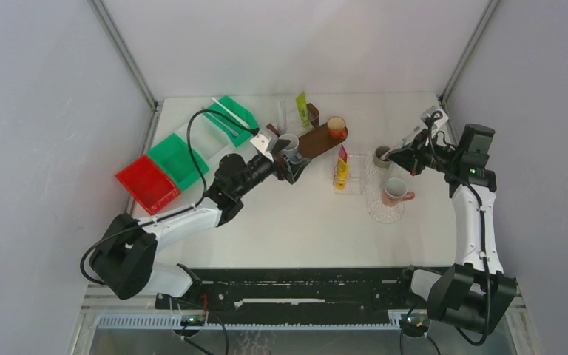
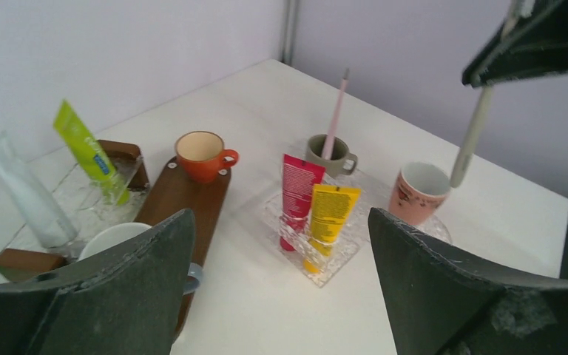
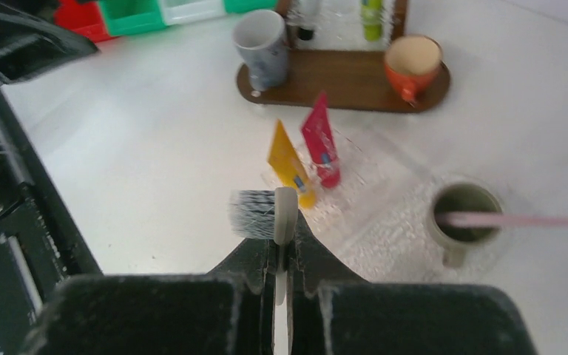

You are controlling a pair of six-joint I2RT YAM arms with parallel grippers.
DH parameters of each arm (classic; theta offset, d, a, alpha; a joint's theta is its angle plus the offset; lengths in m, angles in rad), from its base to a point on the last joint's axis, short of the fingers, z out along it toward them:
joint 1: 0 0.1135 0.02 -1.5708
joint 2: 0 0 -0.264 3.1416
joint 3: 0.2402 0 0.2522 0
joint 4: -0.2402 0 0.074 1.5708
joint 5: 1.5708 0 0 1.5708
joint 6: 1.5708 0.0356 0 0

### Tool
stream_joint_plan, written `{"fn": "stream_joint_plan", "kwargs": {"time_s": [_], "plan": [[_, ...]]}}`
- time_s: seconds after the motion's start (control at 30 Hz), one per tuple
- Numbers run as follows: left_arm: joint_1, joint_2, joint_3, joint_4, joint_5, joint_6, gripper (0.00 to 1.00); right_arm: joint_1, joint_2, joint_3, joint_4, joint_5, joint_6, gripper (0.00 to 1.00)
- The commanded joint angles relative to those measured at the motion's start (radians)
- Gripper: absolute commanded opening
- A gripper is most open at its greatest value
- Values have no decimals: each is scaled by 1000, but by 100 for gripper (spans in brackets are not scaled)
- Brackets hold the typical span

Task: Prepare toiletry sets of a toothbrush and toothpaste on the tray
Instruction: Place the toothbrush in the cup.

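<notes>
My right gripper will next lower the white toothbrush's end into the pink mug's opening [image 1: 395, 188] below it and release.
On the brown tray [image 1: 318, 140] stand a grey cup [image 1: 290, 144] and an orange cup [image 1: 336, 127]. My left gripper [image 1: 285, 159] is open just in front of the grey cup [image 2: 111, 237], which shows behind its left finger [image 2: 103, 288]; nothing lies between the jaws. My right gripper [image 3: 285, 251] is shut on a white toothbrush [image 3: 262, 214]. That toothbrush [image 2: 472, 137] hangs down to the pink mug [image 2: 418, 191]. A pink toothbrush [image 2: 336, 111] stands in the brown-grey mug [image 2: 329, 155]. Red [image 2: 297, 196] and yellow [image 2: 329, 214] tubes stand in a clear holder. A green-yellow tube [image 2: 85, 148] leans behind the tray.
Red [image 1: 146, 183], green [image 1: 177, 159] and further bins line the back left, with a white toothbrush [image 1: 229, 112] lying across the far green one [image 1: 238, 118]. The pink mug [image 1: 394, 191] sits on a clear glass dish [image 1: 381, 211]. White walls close in at the back, left and right.
</notes>
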Motion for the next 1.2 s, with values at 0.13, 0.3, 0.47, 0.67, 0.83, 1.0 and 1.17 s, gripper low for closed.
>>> {"fn": "stream_joint_plan", "kwargs": {"time_s": [0.13,0.3,0.47,0.67,0.83,1.0,1.17], "plan": [[33,-42,-40,135,-52,-74,91,-72,36,-14,30,168,40,0],[36,-42,-44,145,-42,-76,91,-79,76,-15,32,211,38,0],[37,-46,-49,151,-39,-78,90,-74,120,-14,31,256,24,1],[40,-49,-57,164,-36,-80,91,-62,165,-14,22,282,4,3],[42,-52,-64,176,-33,-84,91,-45,217,-14,15,300,-21,6],[45,-55,-74,193,-29,-88,91,-43,248,-6,-4,304,-40,11],[46,-57,-80,207,-26,-90,91,-46,246,-7,-13,289,-50,21]]}}
